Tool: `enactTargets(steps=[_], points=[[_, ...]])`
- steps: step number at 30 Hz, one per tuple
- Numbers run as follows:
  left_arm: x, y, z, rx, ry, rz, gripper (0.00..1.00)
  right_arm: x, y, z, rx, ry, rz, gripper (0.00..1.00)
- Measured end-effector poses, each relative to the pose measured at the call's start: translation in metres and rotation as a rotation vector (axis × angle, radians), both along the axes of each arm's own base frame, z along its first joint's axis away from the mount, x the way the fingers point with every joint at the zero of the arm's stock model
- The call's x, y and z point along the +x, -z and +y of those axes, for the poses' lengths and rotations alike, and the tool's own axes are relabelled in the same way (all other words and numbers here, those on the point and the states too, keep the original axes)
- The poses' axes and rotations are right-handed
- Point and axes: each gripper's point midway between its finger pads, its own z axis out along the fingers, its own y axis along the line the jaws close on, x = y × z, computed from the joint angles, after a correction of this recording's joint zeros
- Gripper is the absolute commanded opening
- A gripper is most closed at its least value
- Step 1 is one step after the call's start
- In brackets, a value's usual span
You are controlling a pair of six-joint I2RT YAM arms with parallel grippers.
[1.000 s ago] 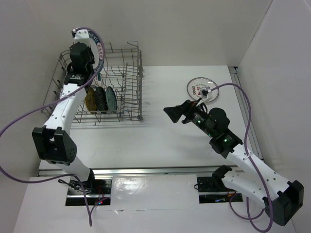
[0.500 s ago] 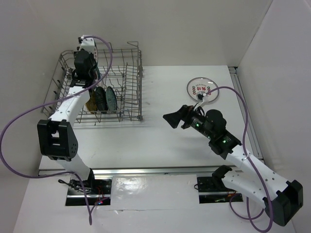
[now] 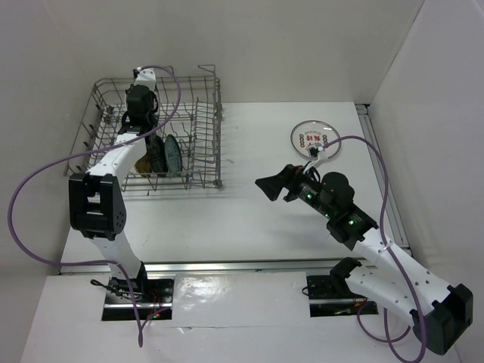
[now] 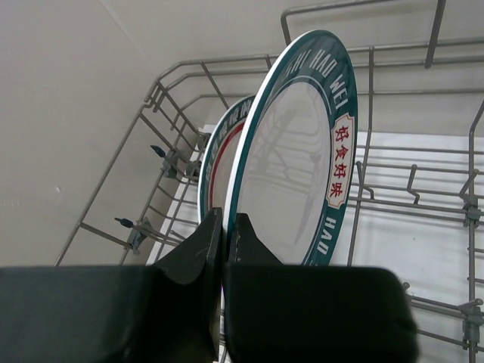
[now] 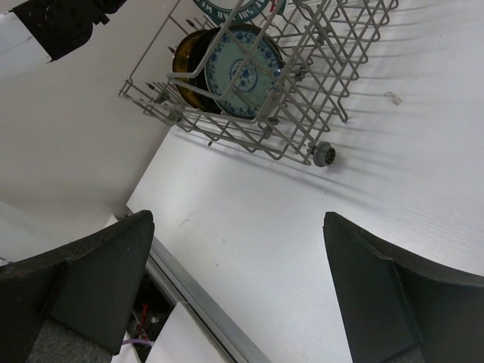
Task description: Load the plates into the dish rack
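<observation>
I will lower the plate further into the dish rack with my left gripper before opening, as the plate is still higher than the second green-rimmed plate behind.
My left gripper (image 4: 224, 227) is shut on the lower rim of a white plate with a dark green lettered rim (image 4: 302, 151). It holds the plate upright inside the dish rack (image 4: 370, 113). Just behind stands a second green-rimmed plate (image 4: 214, 155). From above, the left gripper (image 3: 148, 127) reaches down into the dish rack (image 3: 218, 128), where yellow (image 3: 141, 162), black (image 3: 156, 155) and teal (image 3: 174, 153) plates stand on edge. A white plate with red marks (image 3: 314, 138) lies flat on the table. My right gripper (image 3: 271, 184) hangs open and empty over mid-table.
The rack's near corner with a small wheel (image 5: 323, 153) shows in the right wrist view, with the teal plate (image 5: 243, 72) behind the wires. White walls close in the table at back and right. A metal rail (image 3: 227, 266) runs along the front edge.
The left arm has lowered the green-rimmed plate from above the rack's back left corner down into the rack. The right gripper has lowered slightly, still open.
</observation>
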Motion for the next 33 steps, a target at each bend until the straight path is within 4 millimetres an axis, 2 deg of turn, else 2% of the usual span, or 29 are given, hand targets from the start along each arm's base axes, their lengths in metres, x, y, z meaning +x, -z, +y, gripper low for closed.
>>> enactTargets(steps=[8,14,20,23,25,27,30,31,32,33], points=[[0.000,0.006,-0.001,-0.021,-0.006,0.009,0.00,0.001,-0.001,-0.001,0.001,0.009,-0.004,1.00],[0.002,0.025,-0.002,-0.048,-0.011,0.045,0.00,0.000,-0.003,-0.002,0.005,0.010,-0.010,1.00],[0.004,0.036,-0.001,-0.064,-0.029,0.060,0.01,-0.002,-0.004,-0.004,0.003,0.013,-0.020,1.00],[0.003,0.043,-0.001,-0.076,-0.032,0.079,0.16,-0.002,-0.004,-0.005,0.002,0.015,-0.019,1.00],[0.003,0.048,-0.002,-0.082,-0.034,0.091,0.37,-0.002,-0.002,-0.005,0.001,0.016,-0.018,1.00],[0.005,0.051,-0.003,-0.092,-0.035,0.095,0.41,-0.002,0.001,-0.005,-0.003,0.016,-0.012,1.00],[0.007,0.051,-0.004,-0.108,-0.031,0.086,0.55,-0.002,0.006,-0.005,-0.009,0.016,-0.005,1.00],[0.008,0.049,-0.005,-0.111,-0.029,0.084,0.60,-0.002,0.006,-0.005,-0.009,0.016,-0.004,1.00],[0.009,0.048,-0.006,-0.119,-0.027,0.078,0.72,-0.002,0.007,-0.005,-0.010,0.016,-0.003,1.00],[0.009,0.046,-0.007,-0.129,-0.024,0.076,0.75,-0.002,0.007,-0.005,-0.010,0.016,-0.003,1.00]])
